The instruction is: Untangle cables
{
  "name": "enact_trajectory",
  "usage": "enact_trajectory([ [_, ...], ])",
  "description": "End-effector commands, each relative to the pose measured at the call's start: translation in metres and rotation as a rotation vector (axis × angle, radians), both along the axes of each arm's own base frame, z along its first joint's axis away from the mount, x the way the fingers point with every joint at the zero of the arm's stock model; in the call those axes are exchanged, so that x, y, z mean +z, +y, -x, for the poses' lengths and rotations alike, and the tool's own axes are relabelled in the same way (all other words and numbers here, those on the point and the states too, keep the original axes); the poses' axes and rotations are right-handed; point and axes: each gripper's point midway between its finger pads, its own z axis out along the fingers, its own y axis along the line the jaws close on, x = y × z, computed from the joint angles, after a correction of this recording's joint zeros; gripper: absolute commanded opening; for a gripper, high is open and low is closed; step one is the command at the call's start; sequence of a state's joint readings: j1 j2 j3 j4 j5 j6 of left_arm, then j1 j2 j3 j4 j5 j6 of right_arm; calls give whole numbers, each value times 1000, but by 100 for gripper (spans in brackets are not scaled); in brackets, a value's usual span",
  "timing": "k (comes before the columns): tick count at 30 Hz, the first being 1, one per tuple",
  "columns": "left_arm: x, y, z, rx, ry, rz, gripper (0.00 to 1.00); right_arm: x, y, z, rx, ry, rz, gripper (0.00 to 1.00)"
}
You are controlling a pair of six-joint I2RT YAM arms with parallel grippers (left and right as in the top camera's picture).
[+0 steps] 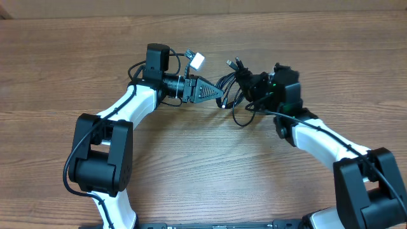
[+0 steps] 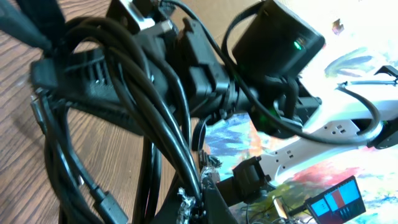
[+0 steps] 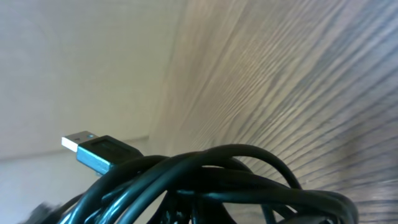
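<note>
My left gripper lowers and tilts toward the table next, then releases the strands, since the bundle is held up.
The cables (image 1: 230,81) are a tangled bundle of thin black cords at the middle of the table, held up between both arms. A loose loop (image 1: 240,119) droops toward the front and a USB plug (image 1: 231,62) sticks out at the back. My left gripper (image 1: 220,93) reaches in from the left and is shut on strands at the bundle's left side. In the left wrist view its tips (image 2: 198,190) pinch a cord of the cables (image 2: 124,93). My right gripper (image 1: 253,86) is buried in the right side, shut. In the right wrist view the cables (image 3: 205,186) hide its fingers, and a blue-tipped plug (image 3: 93,149) juts left.
A white piece that is part of my left gripper sits at its back side. The wooden table (image 1: 191,178) stretches round the arms. The right arm's camera housing (image 2: 273,43) looms close behind the bundle in the left wrist view.
</note>
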State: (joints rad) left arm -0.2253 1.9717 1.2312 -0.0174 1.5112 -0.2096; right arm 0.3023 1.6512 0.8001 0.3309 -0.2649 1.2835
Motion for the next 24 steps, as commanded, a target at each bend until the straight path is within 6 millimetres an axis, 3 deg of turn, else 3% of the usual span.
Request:
enact_trajectory([
  [1, 6, -1, 10, -56, 12, 45, 4, 3, -19, -10, -217, -35, 107, 4],
  [3, 6, -1, 10, -55, 12, 45, 4, 1, -12, -6, -206, -66, 191, 14],
  [6, 0, -1, 4, -22, 12, 14, 4, -1, 2, 1, -76, -123, 303, 18],
  [11, -18, -2, -8, 70, 43, -86, 4, 10, 11, 5, 70, -139, 209, 30],
  [16, -68, 10, -34, 294, 174, -352, 7, 29, 23, 31, 392, -187, 60, 63],
  [19, -104, 31, -47, 450, 219, -558, 10, 14, 14, 51, 478, -85, 8, 65],
  [22, -125, 50, -51, 543, 239, -696, 10, -14, 1, 69, 493, 52, 36, 65],
  [24, -133, 58, -50, 570, 250, -750, 17, -27, -3, 78, 506, 95, 80, 65],
])
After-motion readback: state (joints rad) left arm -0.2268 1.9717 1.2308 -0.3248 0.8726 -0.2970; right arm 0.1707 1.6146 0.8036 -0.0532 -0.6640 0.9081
